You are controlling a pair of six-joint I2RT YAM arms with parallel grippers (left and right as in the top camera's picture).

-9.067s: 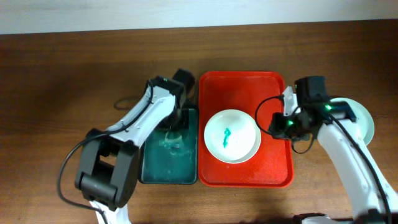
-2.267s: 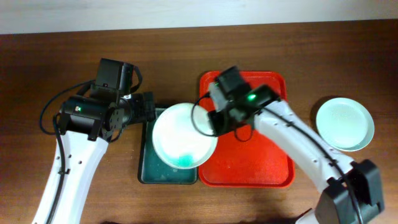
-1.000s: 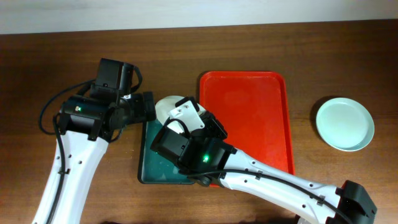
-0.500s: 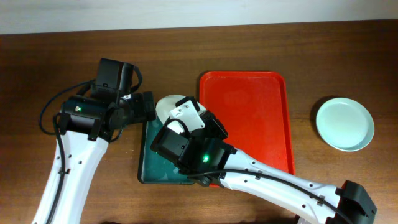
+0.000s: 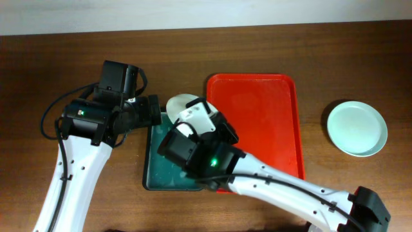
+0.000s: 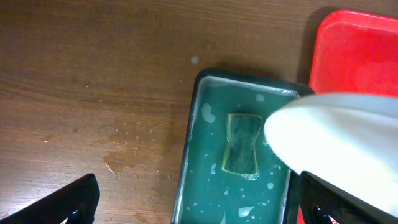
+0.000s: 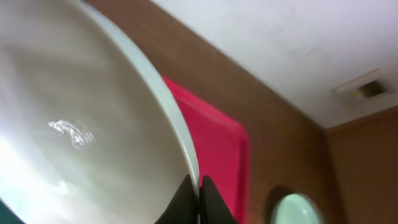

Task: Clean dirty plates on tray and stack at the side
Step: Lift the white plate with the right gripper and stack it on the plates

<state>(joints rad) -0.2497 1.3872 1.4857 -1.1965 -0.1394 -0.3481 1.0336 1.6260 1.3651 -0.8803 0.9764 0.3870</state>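
The right gripper carries the white plate down past the red tray (image 5: 257, 129) next and releases it onto the pale mint plate (image 5: 357, 127), since the mint plate already lies at the side.
My right gripper (image 7: 199, 190) is shut on the rim of a white plate (image 7: 74, 124) and holds it tilted on edge over the dark green tray (image 5: 152, 179). From overhead only a sliver of this plate (image 5: 181, 103) shows past the right arm. In the left wrist view the plate (image 6: 336, 143) hangs over the green tray's right side. My left gripper (image 6: 199, 205) is open and empty, just left of the plate above the green tray's far end. The red tray (image 5: 257, 129) holds nothing. A pale mint plate (image 5: 357, 127) lies on the table to its right.
A yellow-green sponge (image 6: 242, 144) lies in shallow soapy water in the green tray (image 6: 205, 186). Water drops spot the wooden table (image 6: 118, 149) left of it. The right arm (image 5: 270, 183) reaches across the red tray's near left corner.
The right arm has lifted the white plate off the red tray and moved it left, over the green tray. The left arm has risen and opened its gripper.
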